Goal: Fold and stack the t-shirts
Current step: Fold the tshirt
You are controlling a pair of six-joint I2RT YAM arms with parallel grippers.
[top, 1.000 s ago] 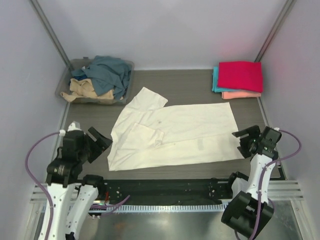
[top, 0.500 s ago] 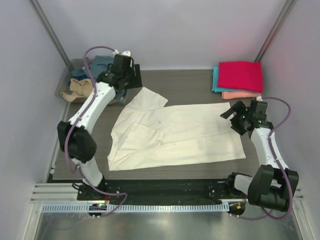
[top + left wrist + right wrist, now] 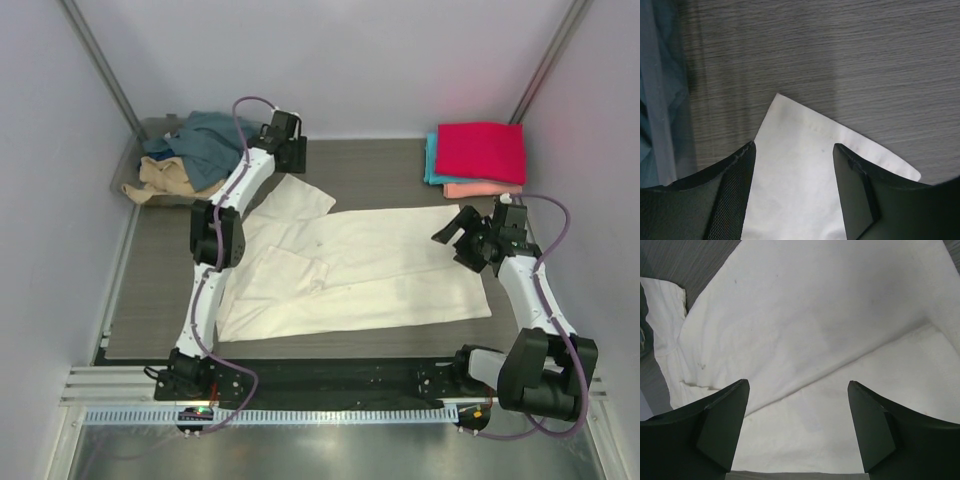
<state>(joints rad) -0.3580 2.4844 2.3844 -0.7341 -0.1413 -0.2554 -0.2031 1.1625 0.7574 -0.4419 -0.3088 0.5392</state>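
The cream cloth at the sleeve tip's corner by the bin (image 3: 781, 105) shows between my left gripper's open fingers in the wrist view. My left gripper will lower onto that corner.
A large cream t-shirt (image 3: 350, 265) lies spread flat on the table, one sleeve (image 3: 300, 192) pointing to the far left. My left gripper (image 3: 290, 165) hovers open over that sleeve's tip; in the left wrist view the sleeve (image 3: 805, 165) lies between the fingers of the gripper (image 3: 794, 145). My right gripper (image 3: 452, 240) hovers open over the shirt's right edge; the right wrist view shows the cream cloth (image 3: 815, 330) under the gripper (image 3: 797, 385). Neither holds anything. Folded magenta-red (image 3: 480, 150), teal (image 3: 431, 160) and salmon-pink (image 3: 482, 190) shirts are stacked at the back right.
A clear plastic bin (image 3: 150, 128) at the back left holds crumpled slate-blue (image 3: 215, 145) and tan (image 3: 165, 178) shirts; its wall (image 3: 660, 125) shows close to the left gripper. Grey walls enclose the table on three sides.
Both arms have reached out from the near edge. The left gripper has moved from the front left of the table to over the sleeve tip; the right has edged left over the shirt's right edge.
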